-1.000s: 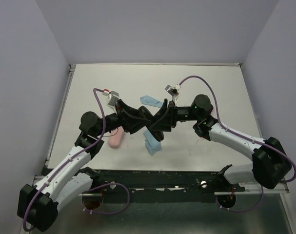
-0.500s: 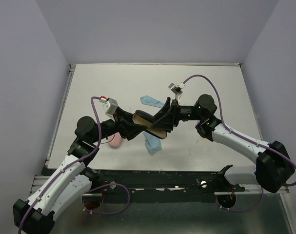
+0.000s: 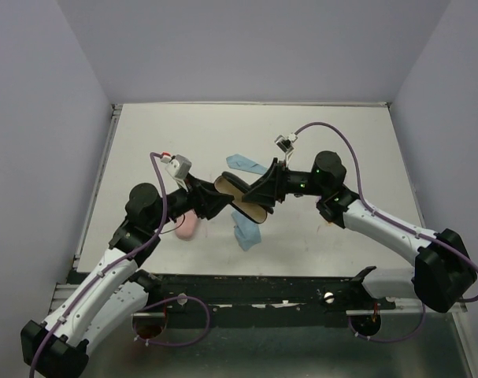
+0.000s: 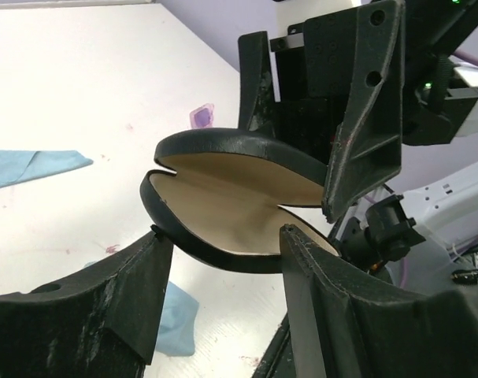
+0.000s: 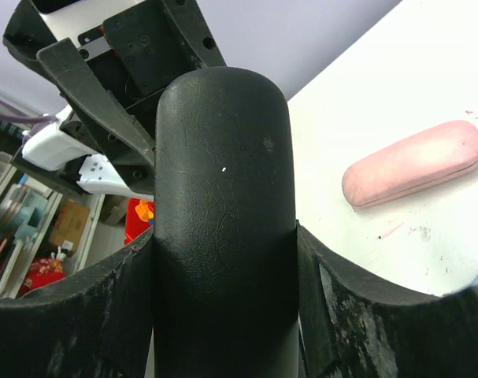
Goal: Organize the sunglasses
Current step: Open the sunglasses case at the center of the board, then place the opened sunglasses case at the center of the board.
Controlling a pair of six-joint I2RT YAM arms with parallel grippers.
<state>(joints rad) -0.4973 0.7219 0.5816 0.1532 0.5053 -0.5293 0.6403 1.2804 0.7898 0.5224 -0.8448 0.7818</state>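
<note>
The case's lid already stands open, so the robot's right gripper will next go to the right in the top view and down and release the case on bare tabletop.
My right gripper (image 3: pixel 264 190) (image 5: pixel 223 236) is shut on the black case (image 3: pixel 242 198) (image 5: pixel 221 205), which it holds above the table. The case's lid stands open and its tan lining (image 4: pixel 231 201) shows. My left gripper (image 3: pixel 213 201) (image 4: pixel 223 236) is open, and its fingertips (image 4: pixel 156 240) are at the rim of the case's lower shell. The sunglasses do not show clearly. A small purple shape (image 4: pixel 201 116) lies far off on the table, and I cannot tell what it is.
A shut pink case (image 3: pixel 187 227) (image 5: pixel 416 161) lies on the table by the left arm. One light blue cloth (image 3: pixel 243 164) (image 4: pixel 34 165) lies behind the grippers. Another cloth (image 3: pixel 245 232) (image 4: pixel 174 319) lies below them.
The black case's lid has swung open and now shows its tan lining. My left gripper has drawn back leftward to the case's rim and its jaws have narrowed a little. The right gripper keeps its hold.
</note>
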